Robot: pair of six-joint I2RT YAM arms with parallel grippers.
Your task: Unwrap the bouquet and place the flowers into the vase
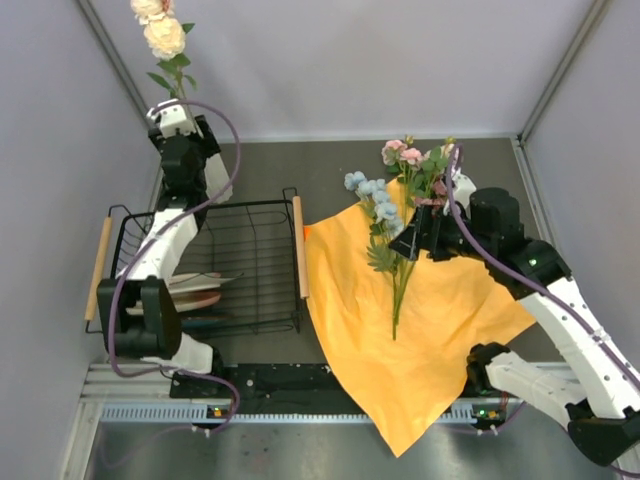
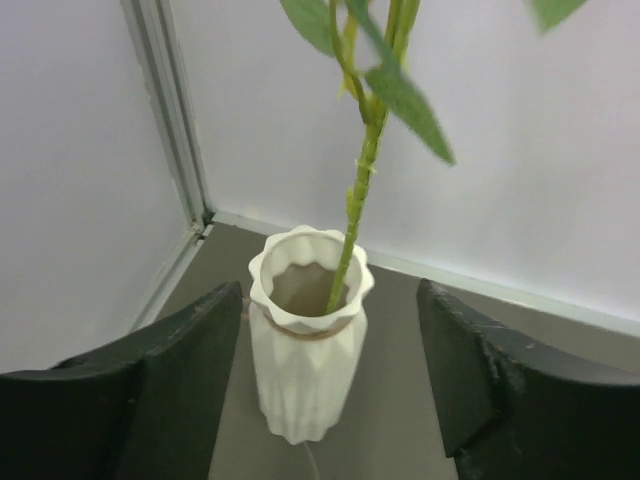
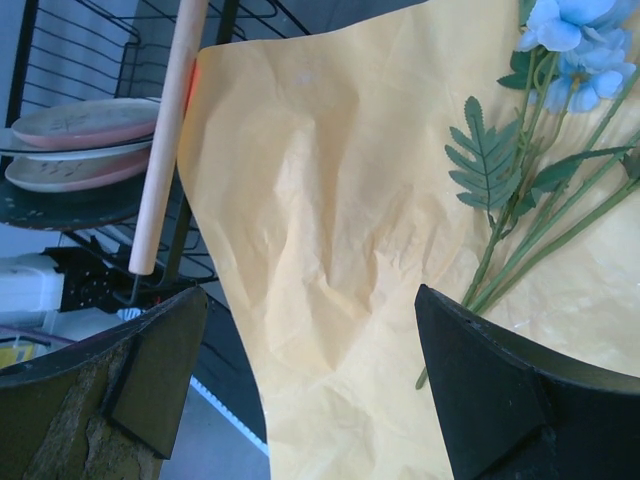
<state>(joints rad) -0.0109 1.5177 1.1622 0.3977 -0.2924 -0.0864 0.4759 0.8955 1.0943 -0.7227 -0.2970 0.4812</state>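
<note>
My right gripper needs to go down next and turn its fingers to straddle a stem of the pink flowers (image 1: pixel 405 155) below it, because the stems slant in its wrist view.
The white ribbed vase (image 2: pixel 305 370) stands in the far left corner with one green stem (image 2: pixel 356 210) down in its mouth. Cream flowers (image 1: pixel 163 32) top that stem. My left gripper (image 2: pixel 330 300) is open, a finger on each side of the vase and clear of it. In the top view this gripper (image 1: pixel 172 108) hides part of the vase. The bouquet is undone: its orange paper (image 1: pixel 400 320) lies spread flat, with blue flowers (image 1: pixel 372 192) and pink flowers (image 1: pixel 405 155) lying on its far part. My right gripper (image 1: pixel 412 243) hovers open over the paper (image 3: pixel 330 200), beside the stems (image 3: pixel 520 250).
A black wire dish rack (image 1: pixel 250 215) with wooden handles (image 3: pixel 165 140) stands at the left, under the left arm, and holds plates (image 3: pixel 85 125). The paper's near corner hangs over the front edge of the table. Grey walls close in the left, back and right.
</note>
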